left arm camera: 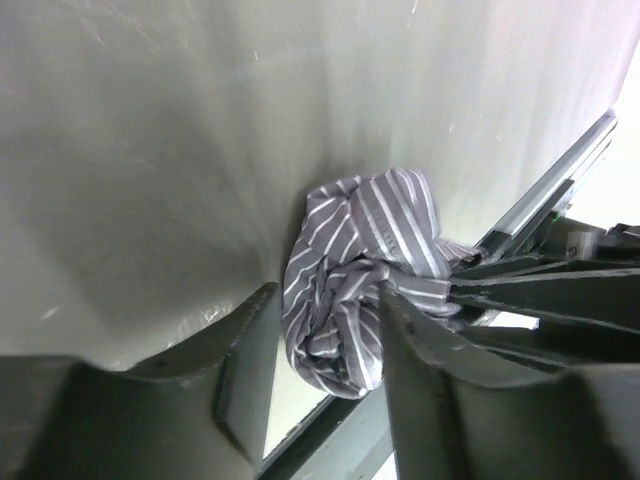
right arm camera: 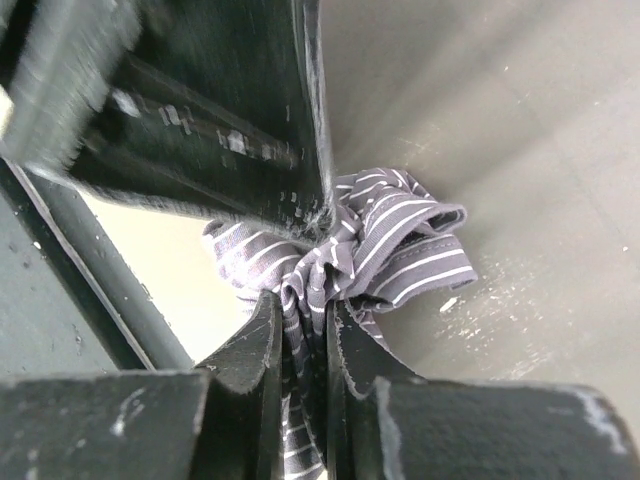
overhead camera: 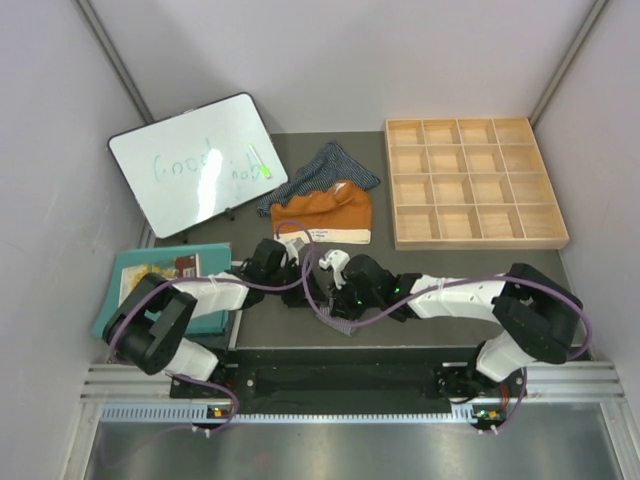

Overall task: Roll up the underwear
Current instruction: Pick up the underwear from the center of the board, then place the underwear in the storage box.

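Note:
The right gripper lifts the bundle outward over the tray's empty near corner compartment (overhead camera: 413, 228) by the rust-orange pair (overhead camera: 335, 212) next. It then lowers the bundle inside and releases.
A grey pinstriped pair of underwear (left arm camera: 355, 270) is bunched into a loose roll between my two grippers, just above the table. In the right wrist view my right gripper (right arm camera: 305, 310) is shut on a fold of this cloth (right arm camera: 390, 240). My left gripper (left arm camera: 328, 300) stands open around the bundle: the cloth rests against one finger (left arm camera: 420, 370) and a gap shows beside the other. From above, the left gripper (overhead camera: 298, 285) and the right gripper (overhead camera: 322, 290) meet near the table's front middle and hide part of the bundle. Behind them lie a rust-orange pair (overhead camera: 335, 212) and a navy striped pair (overhead camera: 325, 168).
A whiteboard (overhead camera: 195, 165) leans at the back left. A wooden tray (overhead camera: 472, 182) with several compartments lies at the back right. A teal mat (overhead camera: 120, 275) with a booklet on it is at the left, under the left arm. Grey walls close in on both sides.

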Available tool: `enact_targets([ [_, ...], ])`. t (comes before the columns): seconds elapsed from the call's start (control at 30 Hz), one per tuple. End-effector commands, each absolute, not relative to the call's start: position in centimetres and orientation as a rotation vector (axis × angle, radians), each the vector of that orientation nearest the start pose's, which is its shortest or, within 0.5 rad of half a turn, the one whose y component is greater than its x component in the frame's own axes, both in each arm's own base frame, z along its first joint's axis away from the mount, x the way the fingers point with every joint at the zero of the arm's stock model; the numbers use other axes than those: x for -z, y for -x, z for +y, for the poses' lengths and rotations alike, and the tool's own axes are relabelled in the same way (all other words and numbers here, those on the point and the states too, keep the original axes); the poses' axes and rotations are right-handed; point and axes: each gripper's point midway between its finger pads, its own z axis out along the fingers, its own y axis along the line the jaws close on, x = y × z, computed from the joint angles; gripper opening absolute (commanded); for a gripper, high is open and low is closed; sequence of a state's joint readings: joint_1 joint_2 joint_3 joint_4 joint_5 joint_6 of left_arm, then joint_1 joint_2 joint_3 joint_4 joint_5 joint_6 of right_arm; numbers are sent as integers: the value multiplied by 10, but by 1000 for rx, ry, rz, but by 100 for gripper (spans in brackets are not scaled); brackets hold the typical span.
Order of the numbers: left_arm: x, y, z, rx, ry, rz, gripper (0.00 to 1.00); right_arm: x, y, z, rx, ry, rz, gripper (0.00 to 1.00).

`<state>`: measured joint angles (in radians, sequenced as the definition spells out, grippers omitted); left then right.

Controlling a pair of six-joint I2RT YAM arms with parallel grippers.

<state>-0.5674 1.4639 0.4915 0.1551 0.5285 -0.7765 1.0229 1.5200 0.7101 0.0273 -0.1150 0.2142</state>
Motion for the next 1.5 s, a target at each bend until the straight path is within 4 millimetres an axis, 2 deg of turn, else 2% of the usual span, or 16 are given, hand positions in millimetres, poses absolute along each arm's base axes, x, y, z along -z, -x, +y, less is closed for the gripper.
enact_targets([
  [0.0,-59,-211,-251,1194,25,2539,56,-23,-162,309,-612,995,2323,0],
  [0.03,-67,-217,-249,1181,11,2511,59,-27,-162,306,-622,967,2324,0],
  [0.13,-70,-225,-230,1101,55,2507,66,-32,-169,297,-634,896,2334,0],
  [0.3,-71,-242,-190,1013,202,2511,70,-63,-186,276,-651,763,2311,0],
  [0.33,-77,-248,-185,1006,201,2490,70,-72,-201,265,-634,693,2309,0],
  [0.4,-81,-254,-173,998,248,2488,70,-88,-215,245,-588,613,2304,0],
  [0.43,-89,-261,-172,994,238,2470,70,-101,-235,233,-554,547,2284,0],
  [0.5,-98,-270,-168,982,242,2455,70,-113,-255,211,-484,477,2275,0],
  [0.53,-100,-271,-167,979,244,2459,70,-125,-276,195,-451,395,2261,0],
  [0.67,-110,-282,-167,979,230,2467,69,-140,-323,162,-379,231,2252,0],
  [0.8,-122,-299,-160,952,221,2460,69,-155,-370,153,-365,143,2200,0],
  [0.87,-123,-303,-155,945,223,2463,69,-145,-386,146,-342,109,2223,0],
  [0.9,-125,-307,-155,944,221,2461,69,-150,-395,145,-337,90,2209,0],
  [1.07,-124,-313,-145,937,239,2467,68,-135,-420,134,-331,-1,2213,0],
  [1.27,-121,-318,-136,932,269,2466,67,-123,-434,129,-349,-61,2211,0],
  [1.47,-118,-318,-132,934,279,2473,66,-90,-437,130,-332,-77,2265,0],
])
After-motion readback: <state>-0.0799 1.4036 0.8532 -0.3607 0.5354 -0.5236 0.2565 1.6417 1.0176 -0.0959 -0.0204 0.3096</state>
